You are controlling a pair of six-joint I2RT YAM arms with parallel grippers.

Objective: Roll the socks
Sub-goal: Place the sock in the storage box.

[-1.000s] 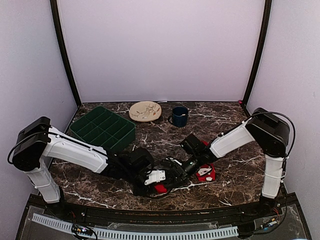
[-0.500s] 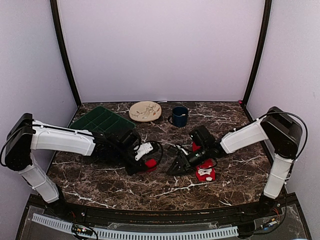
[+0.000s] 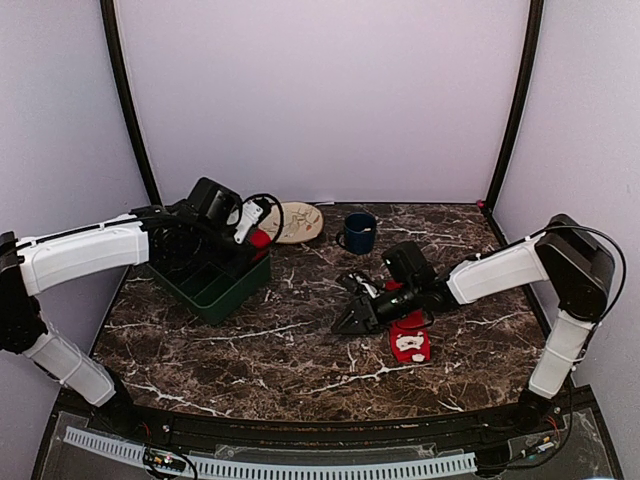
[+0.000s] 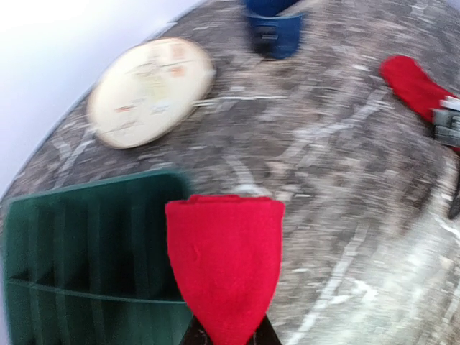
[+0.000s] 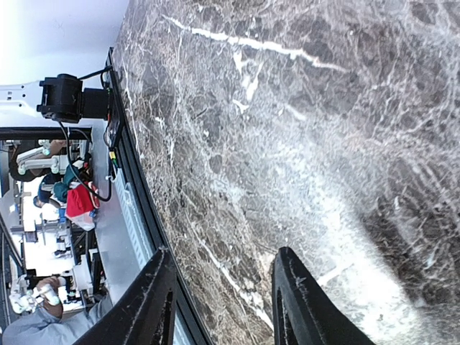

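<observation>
My left gripper will next carry the red sock to the left in the top view, to the tray's empty sections below, then lower it inside and let go.
A red sock (image 4: pixel 224 266), bunched into a compact bundle, hangs in my left gripper (image 4: pixel 226 338), which is shut on one end of it. In the top view that sock (image 3: pixel 261 238) and the left gripper (image 3: pixel 255 226) are raised over the right corner of the green tray. The other red sock (image 3: pixel 410 342) lies flat on the marble at the right, its white pattern facing up; the left wrist view shows it as a red strip (image 4: pixel 413 83). My right gripper (image 3: pixel 346 322) hovers just left of it, open and empty, its fingers (image 5: pixel 159 287) spread over bare marble (image 5: pixel 221 253).
A green compartment tray (image 3: pixel 205 262) stands at the back left. A cream plate (image 3: pixel 291 222) and a dark blue mug (image 3: pixel 359 232) sit near the back wall. The table's front edge (image 5: pixel 136 215) runs well in front of the right gripper's fingers.
My left arm has lifted the red sock from the front middle of the table and carried it back and left to over the green tray. The right gripper has moved a short way and risen a little.
</observation>
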